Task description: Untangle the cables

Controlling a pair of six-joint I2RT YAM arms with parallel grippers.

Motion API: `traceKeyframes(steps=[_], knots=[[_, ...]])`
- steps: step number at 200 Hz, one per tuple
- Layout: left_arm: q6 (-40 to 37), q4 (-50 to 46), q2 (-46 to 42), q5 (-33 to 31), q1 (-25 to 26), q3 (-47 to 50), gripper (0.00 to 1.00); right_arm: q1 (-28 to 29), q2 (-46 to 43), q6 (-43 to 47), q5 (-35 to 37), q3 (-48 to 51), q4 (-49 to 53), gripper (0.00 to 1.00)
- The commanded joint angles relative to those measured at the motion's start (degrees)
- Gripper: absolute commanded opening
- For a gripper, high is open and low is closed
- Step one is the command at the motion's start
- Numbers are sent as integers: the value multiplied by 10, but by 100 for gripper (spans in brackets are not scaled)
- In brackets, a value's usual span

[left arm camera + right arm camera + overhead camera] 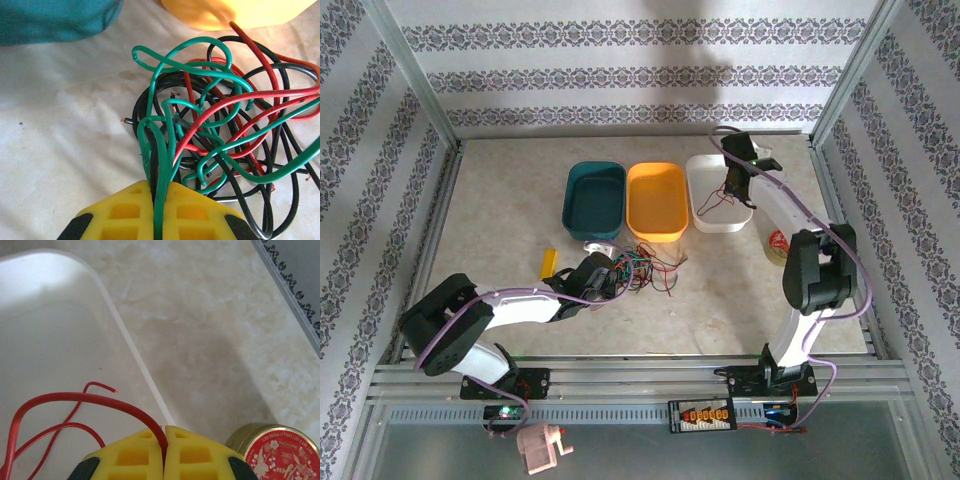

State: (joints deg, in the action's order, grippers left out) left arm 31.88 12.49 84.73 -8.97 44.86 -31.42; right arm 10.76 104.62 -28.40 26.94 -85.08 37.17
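Observation:
My right gripper should next move down from the white bin's rim by the tin into the white bin (720, 228), and then it should release the red cable.
The cables (225, 115) lie in a tangle of green, red and black strands on the table in front of the orange bin; in the top view the tangle (648, 264) sits left of centre. My left gripper (159, 192) is shut on a green cable (161, 165) at the tangle's near edge, with a black strand running beside it. From above, the left gripper (612, 277) touches the tangle's left side. My right gripper (165, 432) is shut on a single red cable (75, 400), which loops down into the white bin (135, 350). The right gripper (732, 192) hangs over that bin (720, 228).
A teal bin (595, 195) and an orange bin (656, 200) stand in a row left of the white one. A round tin with a red lid (272, 455) (777, 245) sits right of the white bin. A small yellow object (549, 262) lies left of the tangle.

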Motion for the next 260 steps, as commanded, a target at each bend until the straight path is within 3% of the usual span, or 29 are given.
traceKeyframes(steps=[1, 148, 181, 203, 231, 260], knots=[[-12, -12, 15, 16, -8, -9, 0, 9, 28, -19, 26, -31, 25, 0], [-18, -12, 29, 21, -8, -17, 0, 18, 169, -53, -31, -115, 63, 0], [-19, -12, 30, 22, -8, -18, 0, 9, 175, -65, -80, -110, 58, 0], [-18, -12, 28, 19, -8, -17, 0, -2, 155, -75, -122, -86, 33, 11], [-18, -12, 26, 19, -8, -15, 0, -3, 108, -72, -123, -52, -3, 35], [-18, -13, 23, 17, -8, -16, 0, -2, 62, -69, -114, -29, -17, 46]])
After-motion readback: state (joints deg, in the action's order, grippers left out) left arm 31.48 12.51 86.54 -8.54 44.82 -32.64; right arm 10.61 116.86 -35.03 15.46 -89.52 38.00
